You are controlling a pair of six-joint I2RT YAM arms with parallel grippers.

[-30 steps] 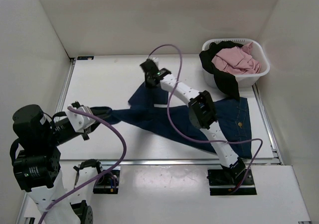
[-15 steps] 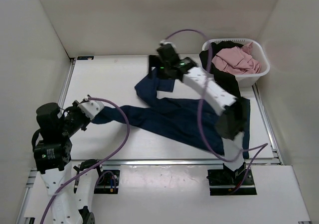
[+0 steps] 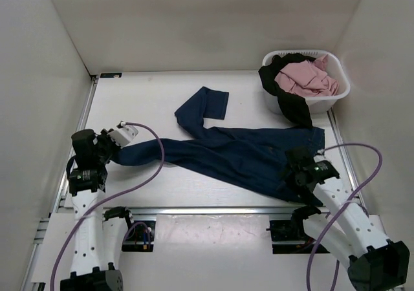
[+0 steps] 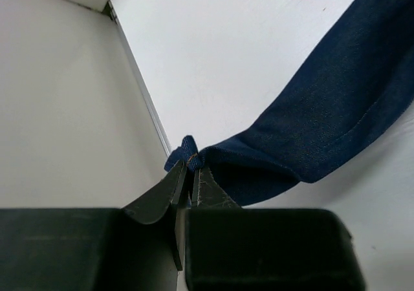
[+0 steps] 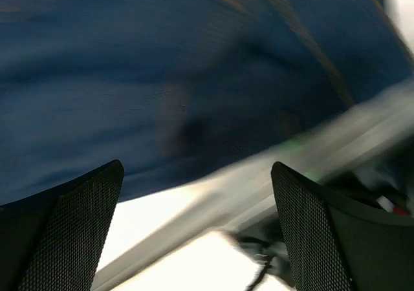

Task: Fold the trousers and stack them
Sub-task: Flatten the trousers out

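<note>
I need to keep hold of the raised hem of the rumpled trouser leg with my left gripper and pull it toward the nearby wall, then put it down on the table by the side bar.
The dark navy trousers [image 3: 239,154] lie spread across the table. One leg runs left to my left gripper [image 3: 116,152]. The other leg bends back toward the far middle [image 3: 208,103]. In the left wrist view my left gripper [image 4: 191,168] is shut on the hem of that left leg [image 4: 323,123], close to the left wall. My right gripper [image 3: 296,174] hangs low over the waist end at the front right. Its fingers [image 5: 77,213] stand wide apart, open, with blurred denim [image 5: 162,71] beyond them and nothing between them.
A white basket [image 3: 341,94] at the far right holds pink cloth [image 3: 304,77], and a black garment [image 3: 288,107] hangs over its rim. The table's front rail [image 3: 213,209] runs just below the trousers. White walls close in the left, right and back.
My right gripper let go of the far leg, opened and swung back from the far middle to the front right. The left arm dropped lower, still pinching its leg's hem.
</note>
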